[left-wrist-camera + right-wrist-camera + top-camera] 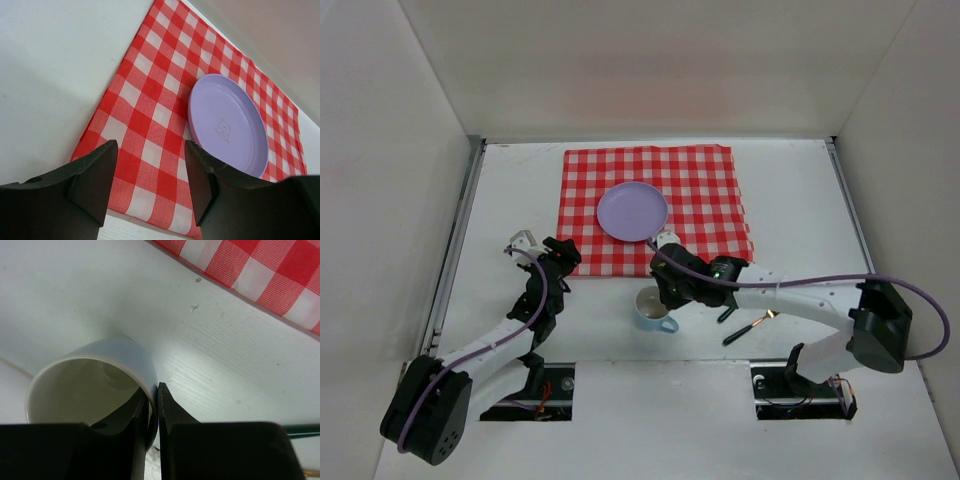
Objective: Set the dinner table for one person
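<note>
My right gripper lifts the mug [650,310] outward past the plate next, then lowers the mug onto the cloth's far corner [707,170] on the cutlery side.
The dinner table [800,200] is a large white surface. A red-and-white checked cloth [700,190] lies at its far middle with a lilac plate [632,211] on it. A light blue mug [650,310] stands on the table just in front of the cloth's near edge. My right gripper [665,290] is shut on the mug's rim [120,352], one finger inside and one [170,407] outside. My left gripper [563,255] is open and empty above the cloth's near left corner [150,100], with the plate [227,125] to its right.
Dark-handled cutlery [745,328] lies on the table to the right of the mug, under my right arm; a green handle [302,430] shows at the right edge of the right wrist view. Tall white walls enclose the table on three sides.
</note>
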Available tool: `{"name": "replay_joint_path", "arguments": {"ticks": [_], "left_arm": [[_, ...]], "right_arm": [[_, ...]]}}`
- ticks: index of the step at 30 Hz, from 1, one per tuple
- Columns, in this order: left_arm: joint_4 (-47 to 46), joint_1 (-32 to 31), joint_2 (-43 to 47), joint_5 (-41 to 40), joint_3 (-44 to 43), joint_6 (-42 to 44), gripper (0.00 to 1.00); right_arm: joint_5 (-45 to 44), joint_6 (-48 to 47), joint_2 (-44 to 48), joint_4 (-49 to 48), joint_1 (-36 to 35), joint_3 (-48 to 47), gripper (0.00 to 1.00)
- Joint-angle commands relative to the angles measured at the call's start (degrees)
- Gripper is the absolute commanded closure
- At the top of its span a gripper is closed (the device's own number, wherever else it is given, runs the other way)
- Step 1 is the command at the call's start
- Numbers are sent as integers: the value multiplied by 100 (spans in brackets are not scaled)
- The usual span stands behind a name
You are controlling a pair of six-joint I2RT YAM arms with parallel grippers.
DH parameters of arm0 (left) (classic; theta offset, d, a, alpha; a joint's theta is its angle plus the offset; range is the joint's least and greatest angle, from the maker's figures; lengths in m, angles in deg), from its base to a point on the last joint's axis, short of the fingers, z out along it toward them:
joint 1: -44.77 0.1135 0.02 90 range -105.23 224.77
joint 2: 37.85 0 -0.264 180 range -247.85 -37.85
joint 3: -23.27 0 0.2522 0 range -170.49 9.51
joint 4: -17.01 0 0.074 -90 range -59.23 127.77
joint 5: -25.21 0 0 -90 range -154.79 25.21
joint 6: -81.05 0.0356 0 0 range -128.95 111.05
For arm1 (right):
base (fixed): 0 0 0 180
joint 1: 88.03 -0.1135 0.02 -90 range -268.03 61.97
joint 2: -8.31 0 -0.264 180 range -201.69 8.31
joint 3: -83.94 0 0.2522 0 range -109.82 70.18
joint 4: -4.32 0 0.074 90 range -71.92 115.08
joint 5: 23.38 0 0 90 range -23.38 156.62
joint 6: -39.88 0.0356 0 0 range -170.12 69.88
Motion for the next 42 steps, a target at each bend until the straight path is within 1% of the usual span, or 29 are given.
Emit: {"name": "replay_joint_path", "arguments": {"ticks": [1, 3, 5, 7, 9, 11, 13, 17, 18, 21, 24, 28, 36, 37, 39, 42], "left_arm": [[-129, 32, 25, 46, -45, -162, 46], [-138, 31, -44, 28, -63, -145, 46], [-129, 93, -89, 89, -72, -180, 46], [-129, 67, -71, 134, -72, -197, 46], [-129, 40, -80, 90, -80, -162, 46], [-129, 102, -98, 151, -72, -206, 46], [-120, 67, -106, 213, -89, -224, 44], [-112, 31, -396, 248, -203, -180, 44], [-86, 40, -422, 283, -212, -206, 44], [-59, 58, -449, 327, -247, -198, 44], [-59, 102, -467, 362, -239, -233, 44], [-59, 110, -607, 388, -283, -241, 44], [-59, 155, -634, 494, -283, -320, 44], [-59, 155, -634, 503, -283, -321, 44], [-59, 172, -669, 503, -291, -321, 44], [-59, 199, -643, 529, -283, -329, 44]], "right_arm": [[100, 0, 792, -129, 195, -590, 88], [74, -71, 908, -226, 651, -739, 88], [91, -219, 873, -637, 1231, -810, 88], [109, -299, 628, -1059, 1916, -976, 88], [153, -326, 120, -1210, 2628, -1397, 88], [232, -413, -530, -1132, 3200, -2055, 88], [101, -484, -1233, -913, 3675, -2871, 89], [117, -528, -2684, -202, 4309, -4647, 89], [153, -537, -3157, 122, 4458, -5278, 89], [170, -545, -4055, 896, 4766, -6546, 89], [188, -545, -4636, 1337, 4951, -7338, 89], [206, -572, -5173, 1742, 5057, -7937, 88], [250, -449, -5666, 1909, 5066, -8290, 87], [241, -431, -5692, 1918, 5066, -8299, 85], [223, -396, -5728, 1875, 5066, -8325, 76], [223, -282, -5702, 1874, 5066, -8413, 66]]}}
